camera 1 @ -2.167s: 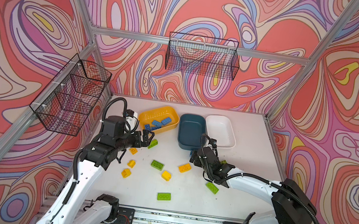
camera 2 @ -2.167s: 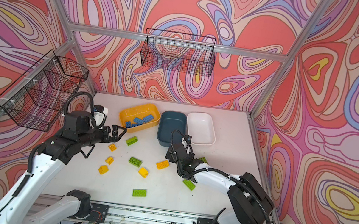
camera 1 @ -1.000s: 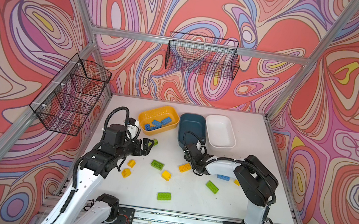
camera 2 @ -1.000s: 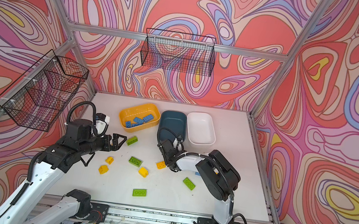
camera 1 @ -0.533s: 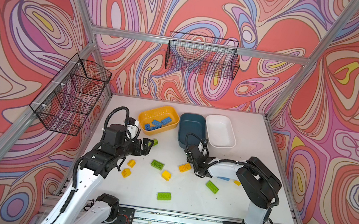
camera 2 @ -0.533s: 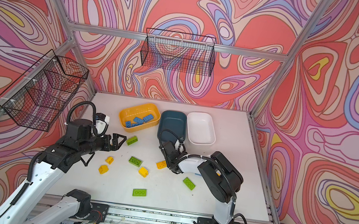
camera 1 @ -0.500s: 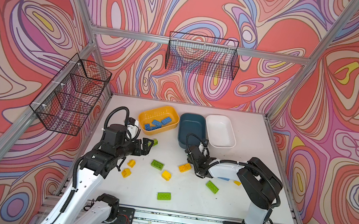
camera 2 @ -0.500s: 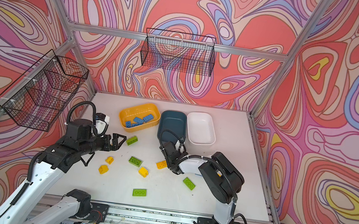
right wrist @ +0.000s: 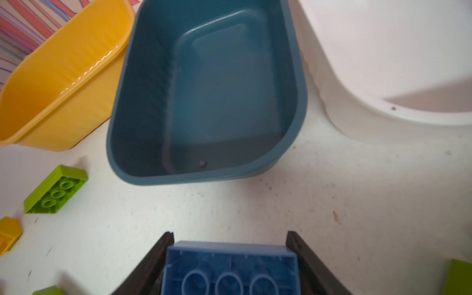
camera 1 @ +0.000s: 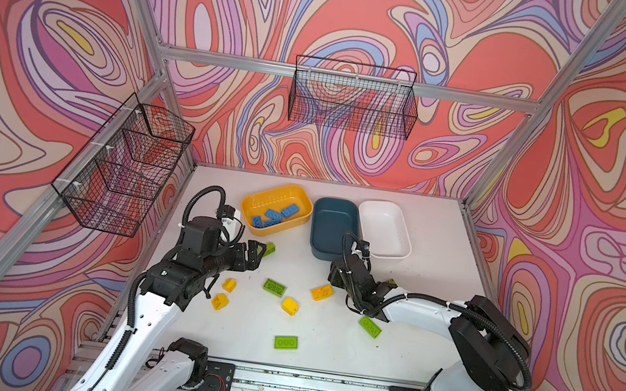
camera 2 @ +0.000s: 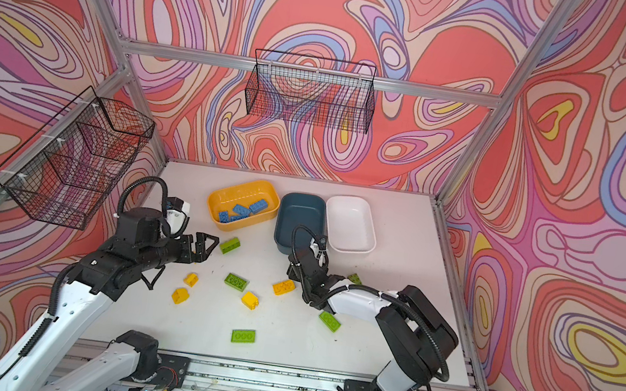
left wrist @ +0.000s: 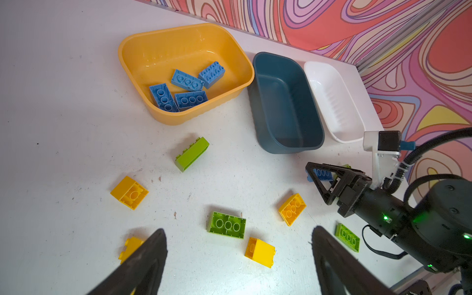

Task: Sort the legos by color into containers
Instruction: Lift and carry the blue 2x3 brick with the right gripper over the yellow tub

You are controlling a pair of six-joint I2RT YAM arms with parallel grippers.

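My right gripper will next move outward past the dark teal container and over the yellow container's adjoining end (camera 1: 299,215) (right wrist: 101,32). It will let go of the blue lego there, because only blue legos lie there.
My right gripper (right wrist: 229,245) is shut on a blue lego (right wrist: 229,270), hollow side toward the camera, just in front of the dark teal container (camera 1: 333,229). In the left wrist view that blue lego (left wrist: 322,174) sits between the right gripper's fingers. The yellow container (camera 1: 291,190) holds several blue legos (camera 1: 274,216); the white container (camera 1: 384,228) holds nothing. My left gripper (camera 1: 258,253) hangs open and holds nothing, beside a green lego (camera 1: 269,249). Green legos (camera 1: 275,287) and yellow legos (camera 1: 290,306) lie scattered on the table.
Two black wire baskets hang on the walls, one at the back (camera 1: 353,97) and one on the left (camera 1: 126,164). More loose bricks lie toward the front, a green one (camera 1: 286,342) and another (camera 1: 370,326) under the right arm. An aluminium rail (camera 1: 296,383) borders the table's front.
The right gripper's jaws have narrowed onto the blue lego, and that arm's elbow has swung out to the right. The left arm has stayed put.
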